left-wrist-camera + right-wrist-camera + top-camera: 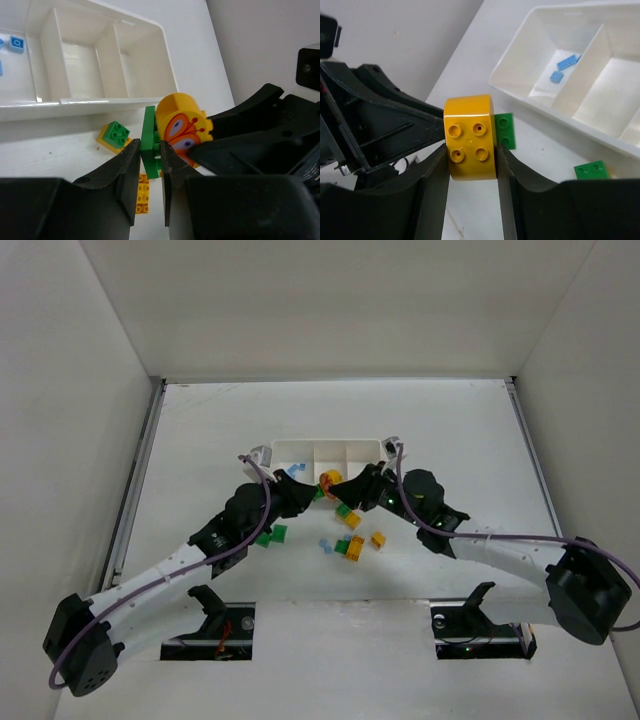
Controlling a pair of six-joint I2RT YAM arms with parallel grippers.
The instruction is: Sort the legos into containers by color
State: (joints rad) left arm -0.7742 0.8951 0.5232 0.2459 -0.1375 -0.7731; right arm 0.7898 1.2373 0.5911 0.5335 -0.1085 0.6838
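Observation:
The tray's empty end section (363, 453) lies outward, to the right in the top view. My left gripper should next carry the green lego (320, 492) over the tray, then let it go.
A rounded yellow-orange lego (331, 480) with a butterfly print and a green lego (320, 492) stuck to its side hang just in front of the white tray (330, 444). My left gripper (150, 150) is shut on the green lego (148, 131). My right gripper (471, 155) is shut on the yellow lego (470, 137), and the green lego (505, 130) shows beside it. The tray's left compartment (15, 85) holds small blue legos (566, 62). The other two compartments look empty.
Loose legos lie on the table before the tray: green ones (272, 535), yellow ones (378, 539), a yellow-and-green pair (352, 546), and blue ones (294, 471) out from the tray's middle. White walls enclose the table.

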